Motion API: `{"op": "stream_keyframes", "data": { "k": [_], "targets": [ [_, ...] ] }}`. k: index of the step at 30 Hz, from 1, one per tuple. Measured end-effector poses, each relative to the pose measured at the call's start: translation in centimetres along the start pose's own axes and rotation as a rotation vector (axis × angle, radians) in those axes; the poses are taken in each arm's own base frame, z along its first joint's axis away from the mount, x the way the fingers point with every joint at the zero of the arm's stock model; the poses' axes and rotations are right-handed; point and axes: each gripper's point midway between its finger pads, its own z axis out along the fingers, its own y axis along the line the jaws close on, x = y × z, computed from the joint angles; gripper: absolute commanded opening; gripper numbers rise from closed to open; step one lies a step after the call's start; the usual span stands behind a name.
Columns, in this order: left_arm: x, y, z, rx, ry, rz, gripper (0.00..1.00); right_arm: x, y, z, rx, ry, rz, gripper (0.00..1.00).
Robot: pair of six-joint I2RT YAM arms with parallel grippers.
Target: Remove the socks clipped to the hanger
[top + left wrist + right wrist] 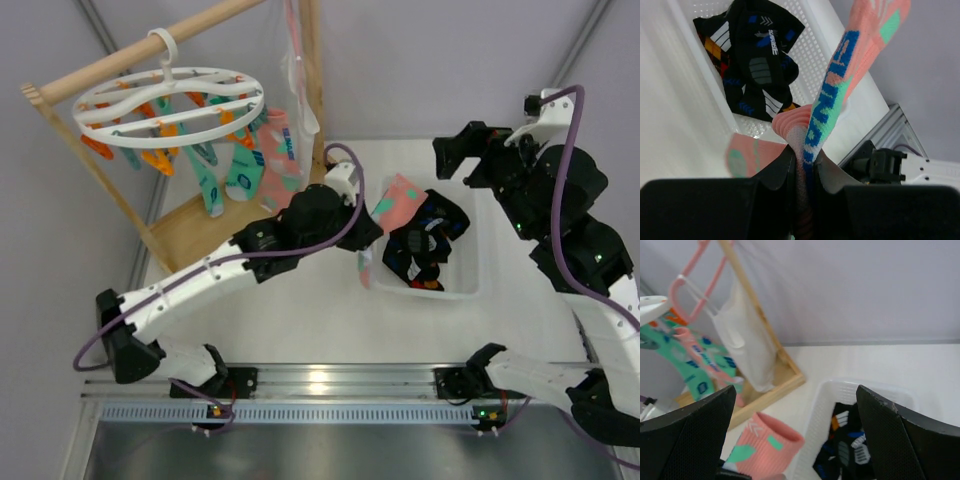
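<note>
My left gripper should first move outward and down past the basket's rim, to get the pink sock over the black socks and then release it.
My left gripper (368, 232) is shut on a pink sock (402, 202) with blue and mint patches, holding it over the left rim of the white basket (470, 280). In the left wrist view the pink sock (840, 95) runs up from between my fingers. Black socks (428, 240) with blue and grey patches lie in the basket. The white ring hanger (170, 105) hangs from the wooden rail at the far left with teal socks (243, 168) and a pink sock (281, 160) clipped to it. My right gripper (462, 160) is open and empty, high above the basket's far side.
A wooden rail frame (200, 215) stands at the far left. A white cloth (747, 337) on a pink hanger (695, 277) hangs from the frame. A metal rail (330, 385) runs along the near edge of the table.
</note>
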Motion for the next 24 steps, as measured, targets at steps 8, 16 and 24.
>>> {"op": "stream_keyframes", "data": {
  "k": [8,16,24],
  "targets": [
    [-4.3,-2.6,10.5,-0.013,-0.077,0.029,0.0,-0.4,-5.5,-3.5,0.244,0.017,-0.083,0.99],
    [-1.5,-1.0,18.7,-0.062,-0.027,0.057,0.66,-1.3,-7.3,-6.3,0.306,-0.012,-0.08,0.99],
    [2.5,0.4,18.6,-0.134,0.025,0.083,0.99,0.5,-7.6,-5.3,0.326,0.057,-0.117,0.99]
  ]
}}
